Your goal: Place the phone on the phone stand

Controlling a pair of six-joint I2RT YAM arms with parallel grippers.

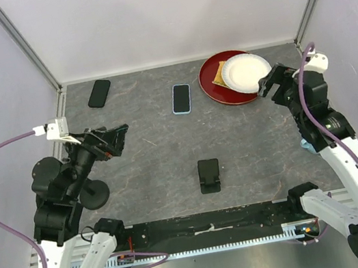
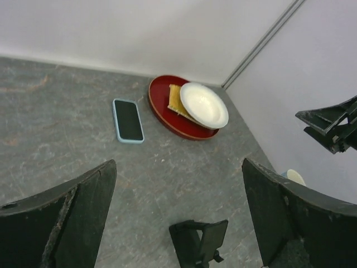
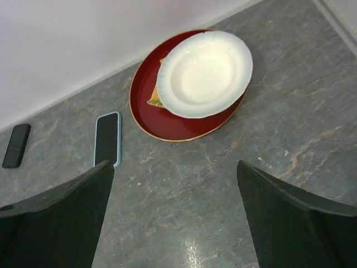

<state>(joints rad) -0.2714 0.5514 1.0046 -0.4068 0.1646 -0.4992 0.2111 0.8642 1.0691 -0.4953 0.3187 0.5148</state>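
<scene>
The black round base of the phone stand is below my left gripper and back from it, so my left gripper should pull back, turn downward and go down toward that base.
A phone with a light blue case (image 1: pixel 182 99) lies flat, screen up, at the middle back of the table; it also shows in the left wrist view (image 2: pixel 128 120) and the right wrist view (image 3: pixel 107 139). A second, all-black phone (image 1: pixel 99 93) lies at the back left, also in the right wrist view (image 3: pixel 16 146). The black phone stand (image 1: pixel 209 174) stands empty near the front centre, also in the left wrist view (image 2: pixel 199 242). My left gripper (image 1: pixel 119 139) is open and empty above the left side. My right gripper (image 1: pixel 271 84) is open and empty beside the red plate.
A red plate (image 1: pixel 216 89) with a white bowl (image 1: pixel 246 72) and a yellow piece under it sits at the back right. A black round base (image 1: pixel 95 192) stands by the left arm. A pale blue object (image 1: pixel 305 145) lies by the right arm. Walls enclose the table.
</scene>
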